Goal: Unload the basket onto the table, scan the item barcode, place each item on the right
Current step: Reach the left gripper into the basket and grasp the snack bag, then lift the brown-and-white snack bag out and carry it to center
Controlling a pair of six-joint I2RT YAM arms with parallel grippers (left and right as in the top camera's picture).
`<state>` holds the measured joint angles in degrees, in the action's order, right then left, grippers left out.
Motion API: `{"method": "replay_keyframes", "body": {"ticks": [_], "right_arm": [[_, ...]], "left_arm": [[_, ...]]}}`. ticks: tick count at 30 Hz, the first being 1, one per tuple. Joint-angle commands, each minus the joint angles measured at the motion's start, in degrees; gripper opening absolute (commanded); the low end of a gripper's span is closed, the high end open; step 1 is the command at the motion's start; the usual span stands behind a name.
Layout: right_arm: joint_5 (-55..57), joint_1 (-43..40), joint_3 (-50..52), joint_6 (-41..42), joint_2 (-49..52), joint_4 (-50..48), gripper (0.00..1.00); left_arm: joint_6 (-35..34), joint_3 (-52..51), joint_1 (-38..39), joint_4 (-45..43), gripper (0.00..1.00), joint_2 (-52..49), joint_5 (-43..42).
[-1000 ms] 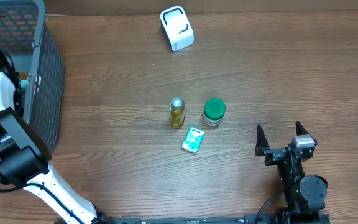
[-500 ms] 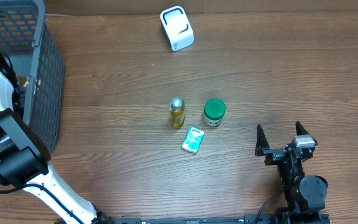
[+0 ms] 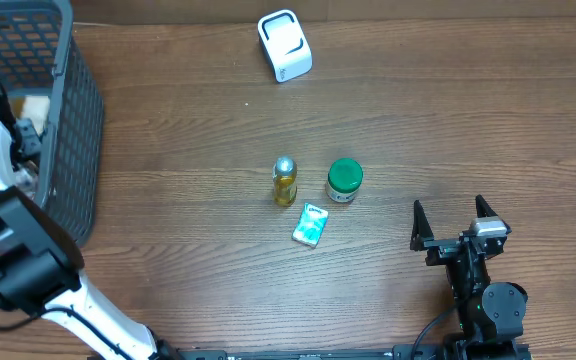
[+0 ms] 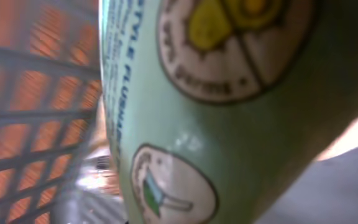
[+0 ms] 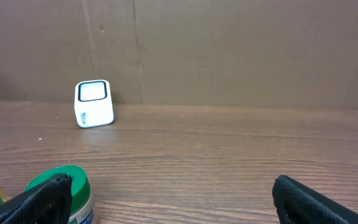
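Observation:
I will lift my left gripper over the basket's rim and then lower it to release the pack, because bare tabletop by the bottle lies to its right in the overhead view.
A pale green pack with round printed emblems fills the left wrist view, pressed close to the camera. My left gripper is down inside the grey mesh basket and is shut on this pack, though its fingers are hidden. No barcode shows on the pack. The white scanner stands at the table's far edge and also shows in the right wrist view as the small white scanner. At the front right my right gripper rests open with nothing between its fingers.
A small yellow bottle, a green-lidded jar and a teal packet lie mid-table. The jar sits to the left of my right gripper and a little farther back. Basket mesh surrounds the left gripper. A cardboard wall backs the table.
My left gripper has shut, and the left arm has shifted a little towards the far side inside the basket. The right arm has not moved.

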<state>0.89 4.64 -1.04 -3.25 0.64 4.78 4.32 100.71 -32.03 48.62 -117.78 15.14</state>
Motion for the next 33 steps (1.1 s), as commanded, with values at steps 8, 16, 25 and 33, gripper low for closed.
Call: {"method": "replay_keyframes", "body": {"ticks": [8,16,25,33], "right_arm": [[0.5,0.2,0.5,-0.2,-0.4,-0.1,1.00],[0.5,0.2,0.5,-0.2,-0.4,-0.1,1.00],[0.5,0.2,0.5,-0.2,-0.4,-0.1,1.00],[0.5,0.2,0.5,-0.2,-0.4,-0.1,1.00]], "left_arm": [[-8.0,1.8,-0.6,-5.2,0.04,20.2,-1.3],[-12.4,1.8,-0.5,-7.3,0.04,32.6,-11.5],[-14.7,1.8,6.1,-2.0,0.04,44.6,-18.8],[-16.7,1.7,20.3,12.3,0.04,48.2,-19.0]]}}
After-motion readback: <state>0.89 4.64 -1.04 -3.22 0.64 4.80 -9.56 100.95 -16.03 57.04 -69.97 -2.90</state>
